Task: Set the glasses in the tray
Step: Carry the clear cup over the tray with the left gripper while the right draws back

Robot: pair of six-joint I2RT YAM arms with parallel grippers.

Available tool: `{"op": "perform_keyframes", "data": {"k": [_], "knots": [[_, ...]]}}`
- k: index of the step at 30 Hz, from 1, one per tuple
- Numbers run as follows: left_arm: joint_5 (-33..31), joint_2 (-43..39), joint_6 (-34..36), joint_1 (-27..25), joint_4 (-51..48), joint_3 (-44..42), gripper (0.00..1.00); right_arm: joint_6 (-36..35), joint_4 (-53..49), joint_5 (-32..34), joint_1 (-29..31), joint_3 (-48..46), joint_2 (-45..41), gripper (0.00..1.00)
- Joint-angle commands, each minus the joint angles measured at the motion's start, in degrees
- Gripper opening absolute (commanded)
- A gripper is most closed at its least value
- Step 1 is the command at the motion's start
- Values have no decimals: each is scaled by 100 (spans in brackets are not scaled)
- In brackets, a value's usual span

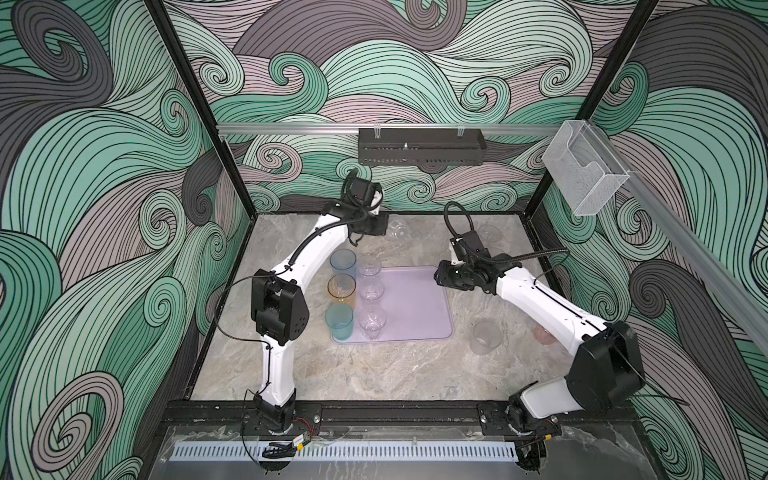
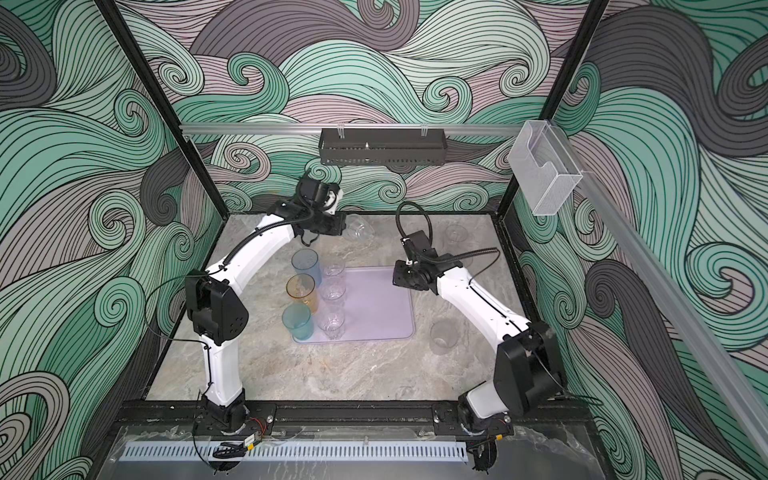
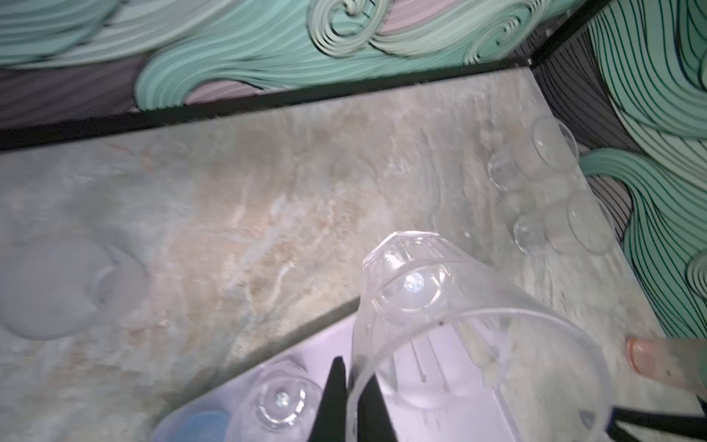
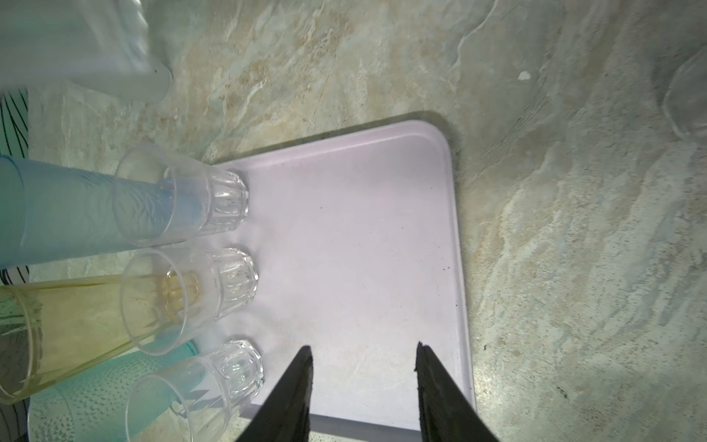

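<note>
The tray's bare middle point(image 1: 412, 305) is behind and below my left gripper, which will next move back, lower the clear glass there upright and release the glass's rim.
The lavender tray point(image 1: 419, 307) point(image 2: 378, 303) point(image 4: 363, 229) lies mid-table. Along its left side stand blue point(image 1: 343, 262), amber point(image 1: 342, 289) and teal point(image 1: 339, 320) tumblers. Beside them stand three small clear glasses point(image 1: 371, 291) point(image 4: 229, 279). My left gripper point(image 3: 354, 386) is shut on the rim of another clear glass point(image 3: 440, 306) point(image 1: 397, 230), held tilted above the table's back, beyond the tray's far edge. My right gripper point(image 4: 363, 348) point(image 1: 439, 277) hangs open over the tray's right part with nothing between its fingers.
On the table right of the tray stand a frosted grey cup point(image 1: 485, 336) and a pink cup point(image 1: 543, 334). Clear glasses point(image 1: 488, 235) point(image 3: 562, 225) sit at the back right. A black rack point(image 1: 419, 146) and a white mesh box point(image 1: 582, 170) hang on the rails.
</note>
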Motion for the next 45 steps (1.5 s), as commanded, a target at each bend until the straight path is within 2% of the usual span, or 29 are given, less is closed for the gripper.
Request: {"op": "perform_keyframes", "data": {"k": [1,7,13,18,24,27,30,36,41,45], "knots": [[-168,-188,-162,-259,-484,-328,0,-115,-196,154,-185,-93,-206,45],[-90,-67,-290,-699,-970,-610,0,-124,-314,29,-258,-236,-243,45],[-277,112,-266,-939,-777,-1028,0,5,-257,-172,-219,-402,-199,45],[-520,403,-105,-1164,-849,-1034,0,111,-159,-267,-123,-457,-95,45],[-531,628,-104,-1292,-933,-905,8,181,-23,-387,10,-431,96,45],[-529,670,-111,-1316,-1038,-805,17,175,32,-439,74,-399,235,45],[-516,534,-120,-1323,-1021,-818,27,137,42,-477,123,-311,360,46],[-376,18,-31,-1315,-1021,-779,38,-52,-27,-487,135,-136,567,47],[-655,-640,90,-1189,-1070,-1067,41,-174,-83,-447,177,54,708,47],[-823,-1459,175,-720,-796,-1821,41,-257,-152,-441,248,284,941,47]]}}
